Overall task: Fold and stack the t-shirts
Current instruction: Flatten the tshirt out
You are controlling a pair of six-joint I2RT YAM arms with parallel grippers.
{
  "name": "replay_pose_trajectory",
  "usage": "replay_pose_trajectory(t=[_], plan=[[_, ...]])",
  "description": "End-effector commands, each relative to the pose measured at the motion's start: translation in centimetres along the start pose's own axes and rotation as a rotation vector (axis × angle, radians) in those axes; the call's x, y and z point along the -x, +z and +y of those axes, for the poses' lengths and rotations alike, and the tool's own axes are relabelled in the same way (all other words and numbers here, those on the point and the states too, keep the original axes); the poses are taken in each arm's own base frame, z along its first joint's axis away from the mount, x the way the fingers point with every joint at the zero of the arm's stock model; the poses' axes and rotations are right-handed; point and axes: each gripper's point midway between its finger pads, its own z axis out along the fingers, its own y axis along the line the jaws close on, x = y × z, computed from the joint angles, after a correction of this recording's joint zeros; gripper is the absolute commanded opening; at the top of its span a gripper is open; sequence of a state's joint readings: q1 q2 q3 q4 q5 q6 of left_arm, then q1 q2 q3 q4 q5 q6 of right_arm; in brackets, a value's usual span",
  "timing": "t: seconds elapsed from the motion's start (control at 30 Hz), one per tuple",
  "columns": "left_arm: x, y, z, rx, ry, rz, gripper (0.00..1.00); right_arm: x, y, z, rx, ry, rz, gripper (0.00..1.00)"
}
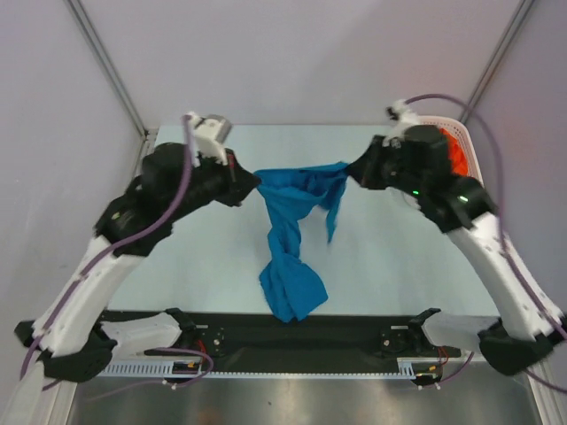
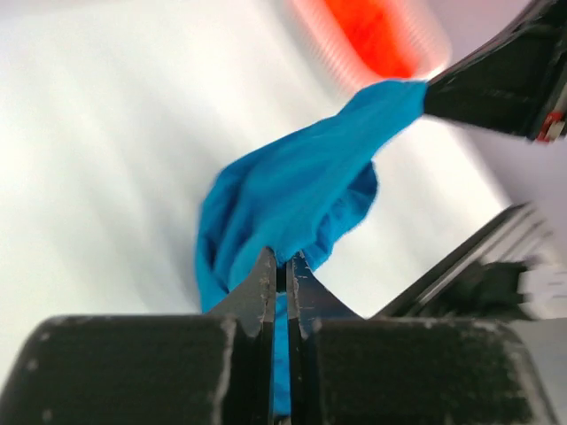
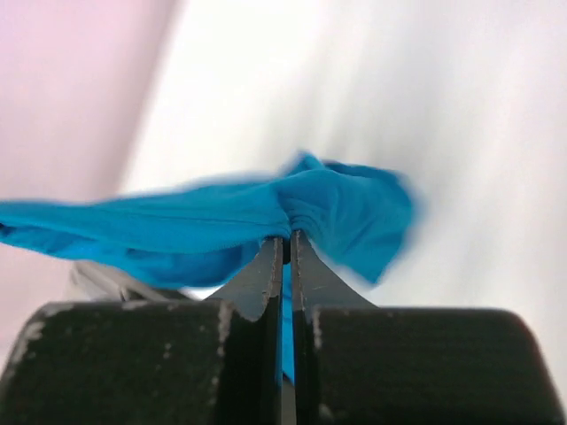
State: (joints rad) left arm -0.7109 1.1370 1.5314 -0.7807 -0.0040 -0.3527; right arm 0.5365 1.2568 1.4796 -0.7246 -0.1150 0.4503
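The robot's left gripper will go up, then carry the t-shirt's corner sideways and down to let go of it, because bare table is below the corner and to its left in the top view.
The blue t-shirt [image 1: 292, 230] hangs bunched between both grippers above the table, its lower end resting near the front edge. My left gripper [image 1: 254, 188] is shut on its left top corner, with blue cloth pinched between the fingers in the left wrist view [image 2: 283, 266]. My right gripper [image 1: 351, 171] is shut on its right top corner, which shows in the right wrist view [image 3: 285, 237]. The orange-red t-shirt [image 1: 455, 152] lies in the white basket [image 1: 471, 150] at the back right; it shows blurred in the left wrist view [image 2: 372, 31].
The pale table [image 1: 195, 266] lies under the hanging shirt. A black strip [image 1: 292, 332] runs along the near edge by the arm bases. Grey walls close in behind and at both sides.
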Motion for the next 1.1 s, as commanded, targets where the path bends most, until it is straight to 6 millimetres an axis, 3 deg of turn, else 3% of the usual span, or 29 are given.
replay_pose_trajectory(t=[0.0,0.13,0.3,0.4,0.43,0.5,0.53,0.67,0.8,0.83,0.9,1.07], plan=[[5.9,-7.1,-3.0,-0.147,0.104,-0.240,0.00,6.5,-10.8,-2.9,-0.241,-0.011,-0.314,0.00],[7.8,-10.3,-6.3,-0.317,0.096,-0.316,0.00,10.5,-18.4,-3.1,-0.321,-0.010,-0.522,0.00],[8.4,-11.8,-9.3,-0.461,0.085,-0.301,0.00,14.3,-26.8,-2.4,-0.346,0.019,-0.779,0.00],[10.0,-13.3,-11.0,-0.531,0.081,-0.327,0.00,15.9,-30.3,-1.8,-0.341,0.019,-0.881,0.00],[10.8,-14.5,-11.8,-0.573,0.087,-0.349,0.00,16.3,-30.8,-1.6,-0.343,0.015,-0.897,0.00],[11.5,-14.4,-12.9,-0.621,0.081,-0.344,0.00,17.0,-31.9,-1.3,-0.339,0.006,-0.933,0.00],[12.6,-15.5,-13.6,-0.645,0.086,-0.373,0.01,17.5,-32.8,-0.7,-0.319,0.002,-0.958,0.00],[13.8,-15.8,-15.3,-0.720,0.101,-0.373,0.00,19.0,-32.8,0.3,-0.302,-0.032,-0.979,0.00],[14.0,-15.0,-14.7,-0.672,0.102,-0.374,0.00,20.1,-31.5,1.0,-0.290,-0.078,-0.971,0.00],[13.9,-14.5,-14.2,-0.640,0.095,-0.372,0.00,20.3,-31.0,1.2,-0.286,-0.085,-0.963,0.00],[14.0,-13.1,-11.2,-0.461,0.049,-0.379,0.01,20.5,-28.9,1.6,-0.271,-0.103,-0.921,0.00],[12.2,-12.6,-6.2,-0.217,-0.009,-0.387,0.00,20.9,-24.2,2.3,-0.236,-0.130,-0.858,0.00]])
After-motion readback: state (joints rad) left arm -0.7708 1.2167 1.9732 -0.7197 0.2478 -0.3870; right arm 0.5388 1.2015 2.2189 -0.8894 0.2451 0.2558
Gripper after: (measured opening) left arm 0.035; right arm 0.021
